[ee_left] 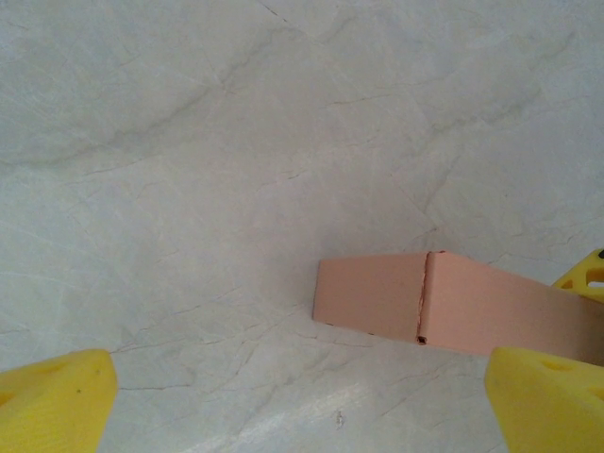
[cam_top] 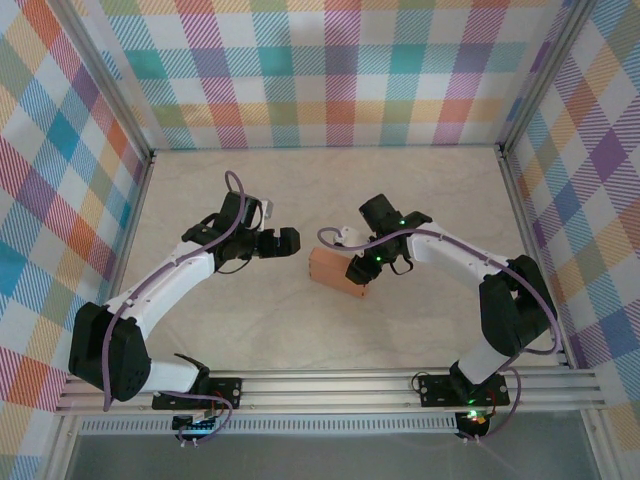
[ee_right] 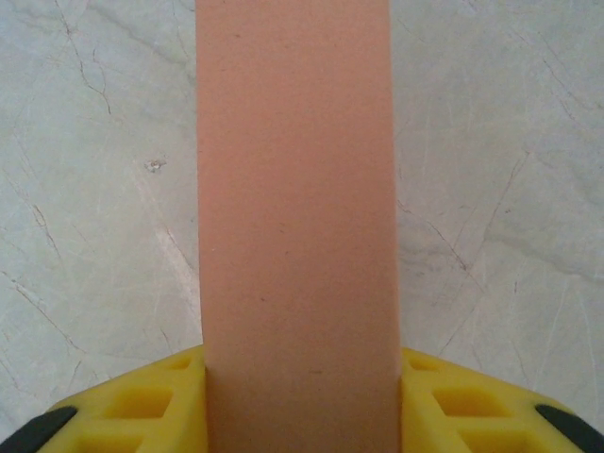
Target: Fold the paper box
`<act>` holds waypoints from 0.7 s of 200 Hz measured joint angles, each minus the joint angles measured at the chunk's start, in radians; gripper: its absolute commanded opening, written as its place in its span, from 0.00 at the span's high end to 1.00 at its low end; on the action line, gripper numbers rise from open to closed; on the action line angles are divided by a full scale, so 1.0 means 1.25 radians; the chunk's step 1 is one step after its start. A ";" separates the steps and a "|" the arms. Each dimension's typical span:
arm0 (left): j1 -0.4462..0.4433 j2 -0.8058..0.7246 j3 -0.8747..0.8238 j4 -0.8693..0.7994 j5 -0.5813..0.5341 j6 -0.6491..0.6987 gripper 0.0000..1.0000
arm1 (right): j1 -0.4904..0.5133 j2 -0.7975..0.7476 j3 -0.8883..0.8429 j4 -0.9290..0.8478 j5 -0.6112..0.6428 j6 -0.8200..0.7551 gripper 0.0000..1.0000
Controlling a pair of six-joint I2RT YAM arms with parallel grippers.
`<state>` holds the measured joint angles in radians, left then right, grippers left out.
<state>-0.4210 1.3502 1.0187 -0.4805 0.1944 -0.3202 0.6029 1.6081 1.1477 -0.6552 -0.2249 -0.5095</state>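
Note:
Next, my right gripper carries the closed box outward to the far tabletop and releases it there, since that spot is bare.
The paper box is a closed salmon-orange flat box standing on its long edge mid-table. In the right wrist view its narrow top face runs straight away from the camera. My right gripper comes down over the box's right end, and both yellow fingers press flush against its two broad sides. My left gripper hovers open to the left of the box, apart from it. The left wrist view has the box ahead and to the right, past the wide-spread yellow fingertips.
Pale marble-patterned tabletop stretches all round the box. Checked cloth walls on metal frame posts close in the back and both sides. An aluminium rail carries both arm bases along the near edge.

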 measured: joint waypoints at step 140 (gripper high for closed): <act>0.001 -0.086 -0.093 0.008 -0.056 0.002 0.00 | 0.002 0.138 0.140 0.230 0.490 -0.002 0.74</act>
<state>-0.4198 1.2423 0.9028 -0.4702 0.1246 -0.3172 0.6048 1.7805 1.3228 -0.3676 0.3870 -0.5125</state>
